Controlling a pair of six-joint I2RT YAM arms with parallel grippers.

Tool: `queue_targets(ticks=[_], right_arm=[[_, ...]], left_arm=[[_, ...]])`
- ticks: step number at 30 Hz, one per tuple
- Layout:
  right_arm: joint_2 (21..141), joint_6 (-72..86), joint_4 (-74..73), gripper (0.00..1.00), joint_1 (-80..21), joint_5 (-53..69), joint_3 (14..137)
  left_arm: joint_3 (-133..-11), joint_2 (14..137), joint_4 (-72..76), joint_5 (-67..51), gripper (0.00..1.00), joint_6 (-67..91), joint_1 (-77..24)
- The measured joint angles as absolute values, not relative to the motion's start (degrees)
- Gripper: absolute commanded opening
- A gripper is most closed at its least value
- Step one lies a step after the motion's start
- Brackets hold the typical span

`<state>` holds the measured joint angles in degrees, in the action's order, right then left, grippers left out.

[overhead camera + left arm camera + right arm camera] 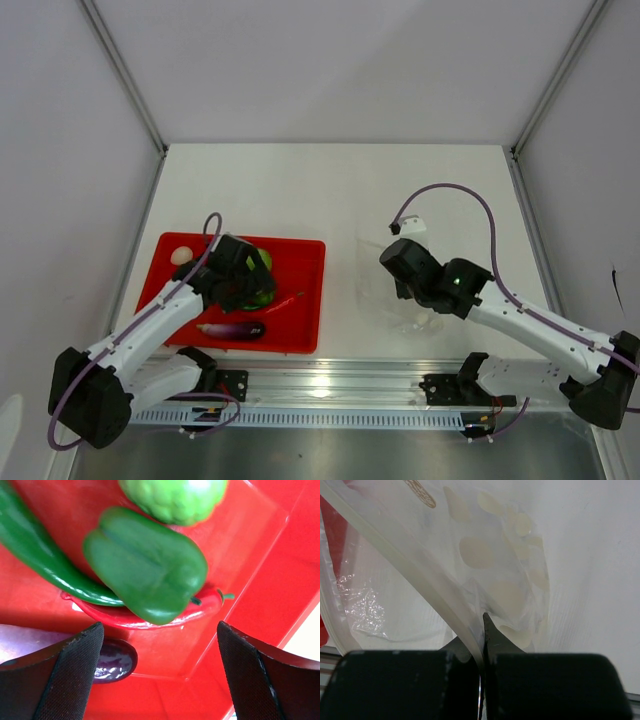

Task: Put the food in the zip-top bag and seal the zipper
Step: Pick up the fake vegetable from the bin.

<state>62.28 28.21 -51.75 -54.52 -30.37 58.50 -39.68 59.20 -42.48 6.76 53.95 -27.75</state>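
Note:
I need to move my left gripper left in the top view, then down onto the long green pepper's body, as the long green pepper's tip lies right up against the bell pepper [150,572].
The food lies in a red tray [300,335]. In the left wrist view I see a green bell pepper [150,572], a round light green vegetable [175,497], a long green pepper [35,550], a thin red chili [150,619] and the end of a purple eggplant [114,661]. My left gripper [160,680] is open and empty just above them, also seen from above [243,284]. The eggplant [232,329] and chili [284,302] show from above. My right gripper [481,640] is shut on the edge of the clear zip-top bag [485,555] by its zipper strip [405,570], holding it up [400,300].
A small cream round object [181,256] sits in the tray's far left corner. A metal rail [330,385] runs along the near table edge. White walls stand on both sides. The tray edge shows left in the right wrist view [332,535].

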Motion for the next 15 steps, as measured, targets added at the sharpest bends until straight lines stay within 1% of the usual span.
queue_targets(ticks=[5, 11, 14, 15], right_arm=[[62.61, 28.21, -51.59, 0.00, -54.52, -30.09, 58.50], [62.61, 28.21, -51.59, 0.00, -54.52, -30.04, 58.50], [62.61, 28.23, -51.59, 0.00, -54.52, -30.02, 58.50], [62.61, 28.23, -51.59, 0.00, -54.52, -29.98, 58.50]], left_arm=[[-39.29, 56.55, -42.39, 5.43, 0.96, 56.07, -20.95], [-38.85, 55.09, -41.60, 3.86, 0.94, 57.84, -9.78], [-37.74, 53.76, -41.67, 4.34, 0.90, 59.20, -6.33], [-37.43, 53.43, -41.98, 4.69, 0.88, 59.86, -5.69]])
